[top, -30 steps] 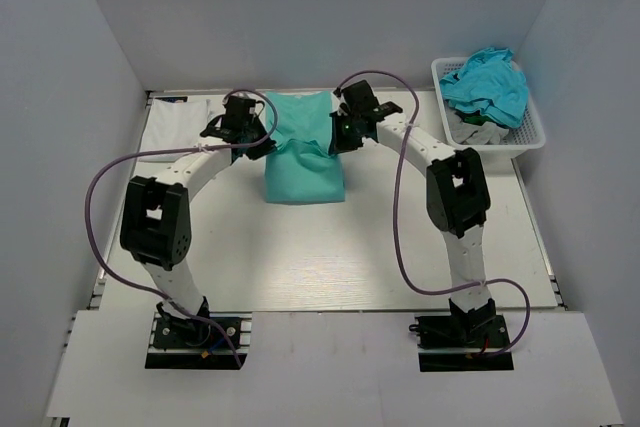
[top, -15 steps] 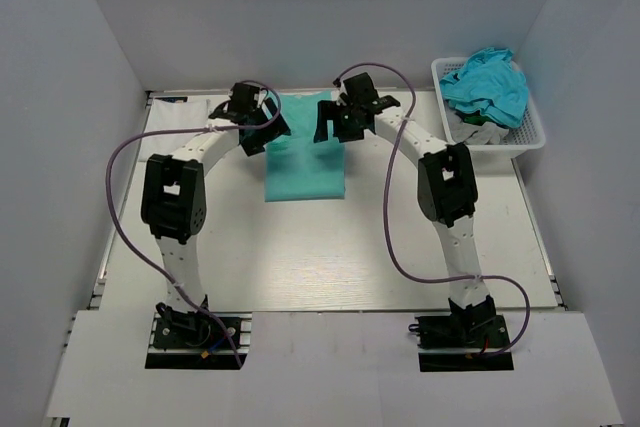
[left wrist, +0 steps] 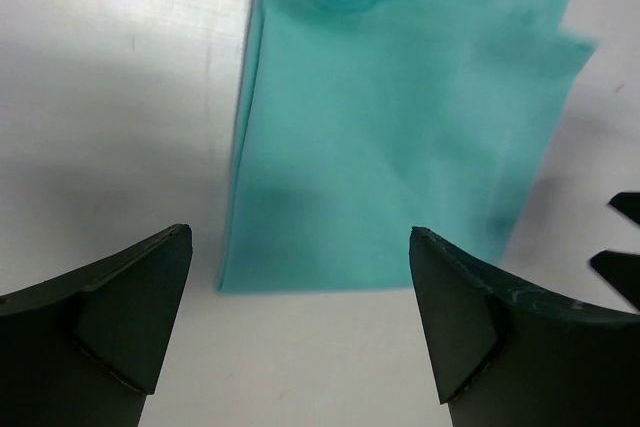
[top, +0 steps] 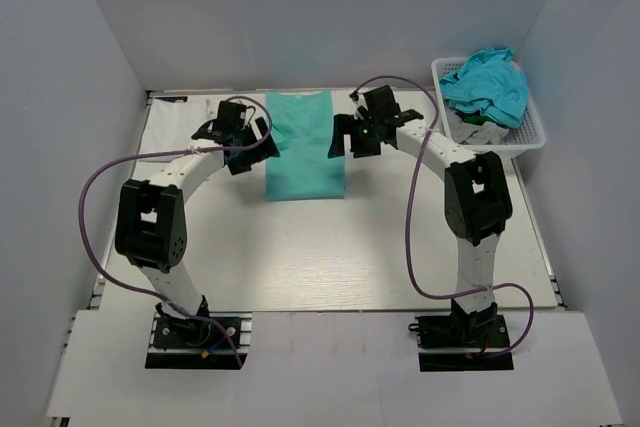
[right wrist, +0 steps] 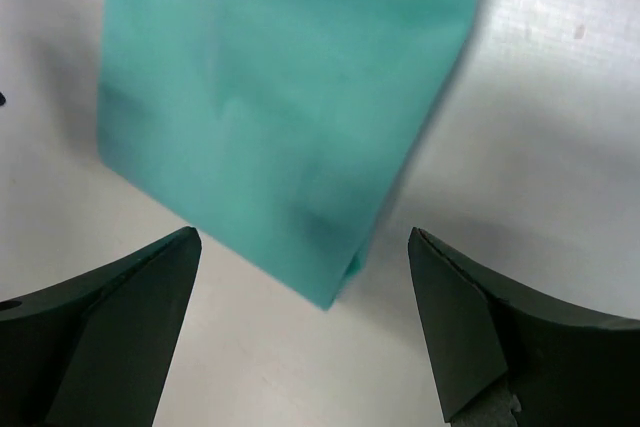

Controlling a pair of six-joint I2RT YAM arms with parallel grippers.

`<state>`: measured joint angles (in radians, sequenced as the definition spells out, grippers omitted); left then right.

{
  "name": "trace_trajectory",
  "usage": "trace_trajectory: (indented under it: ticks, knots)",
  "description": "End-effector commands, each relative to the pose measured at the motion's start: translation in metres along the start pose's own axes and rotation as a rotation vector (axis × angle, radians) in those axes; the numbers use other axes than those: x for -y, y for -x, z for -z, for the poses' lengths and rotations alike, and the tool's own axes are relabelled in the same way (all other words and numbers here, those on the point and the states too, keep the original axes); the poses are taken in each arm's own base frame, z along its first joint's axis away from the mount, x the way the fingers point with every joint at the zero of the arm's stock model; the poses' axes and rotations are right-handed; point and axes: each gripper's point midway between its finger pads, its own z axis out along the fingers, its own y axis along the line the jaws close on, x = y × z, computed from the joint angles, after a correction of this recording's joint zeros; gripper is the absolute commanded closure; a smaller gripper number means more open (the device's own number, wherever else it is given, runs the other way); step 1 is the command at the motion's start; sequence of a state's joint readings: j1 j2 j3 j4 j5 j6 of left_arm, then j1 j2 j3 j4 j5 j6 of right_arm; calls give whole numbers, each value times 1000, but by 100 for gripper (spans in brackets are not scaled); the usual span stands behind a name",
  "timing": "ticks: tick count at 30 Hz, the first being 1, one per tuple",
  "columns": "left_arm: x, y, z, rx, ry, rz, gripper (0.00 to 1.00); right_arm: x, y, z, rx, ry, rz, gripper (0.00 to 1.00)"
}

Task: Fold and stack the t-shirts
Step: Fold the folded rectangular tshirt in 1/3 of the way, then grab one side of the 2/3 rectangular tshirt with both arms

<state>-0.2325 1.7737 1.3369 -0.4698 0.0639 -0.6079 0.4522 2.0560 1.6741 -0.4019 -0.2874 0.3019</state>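
Note:
The green t-shirt's near corner [top: 268,197] [left wrist: 228,285] lies uncovered, so the left gripper should next lower its open fingers and draw them back around that corner of the t-shirt.
A mint green t-shirt [top: 304,152] lies folded into a flat rectangle at the back middle of the table. My left gripper [top: 243,143] hovers open just off its left edge, and my right gripper [top: 350,139] hovers open just off its right edge. The left wrist view has the green t-shirt [left wrist: 400,127] lying beyond the wide-apart fingers of the left gripper [left wrist: 300,235], with nothing held. In the right wrist view a corner of the green t-shirt [right wrist: 290,97] lies under the open right gripper [right wrist: 303,235]. A turquoise t-shirt [top: 487,82] and a grey t-shirt [top: 476,129] sit in the basket.
The white lattice basket [top: 527,140] stands at the back right corner. A white cloth [top: 172,132] lies flat at the back left. Purple cables loop beside both arms. Grey walls close the table on three sides.
Both grippers have opened and let go of the green t-shirt's folded-over part. It now lies flat, and the grippers have drawn out to either side of it.

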Motion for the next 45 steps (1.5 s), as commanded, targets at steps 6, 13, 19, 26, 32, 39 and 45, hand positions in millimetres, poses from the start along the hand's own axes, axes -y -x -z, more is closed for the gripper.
trace_trajectory:
  ticks: [6, 13, 19, 26, 32, 39, 45]
  knots:
    - [-20, -79, 22, -111, -90, -52, 0, 10, -69, 18, -58, -41, -16, 10]
    - [-26, -97, 11, -130, -97, -40, 9, 10, -108, -1, -148, -11, -43, 17]
    - [-35, -96, -10, -136, -42, -37, 28, 9, -104, -22, -157, 10, -58, 22]
    - [-35, -110, -24, -183, -58, -49, 51, -2, -110, -34, -192, 51, -48, 47]
    - [-32, -119, -36, -204, -59, -53, 89, -1, -111, -28, -182, -3, -42, 60]
    - [-32, -134, -15, -247, -75, -65, 100, -10, -113, -2, -189, -17, -18, 86]
    - [-24, -140, 62, -195, -152, -66, 100, -31, -140, 59, -259, 8, -16, 93]
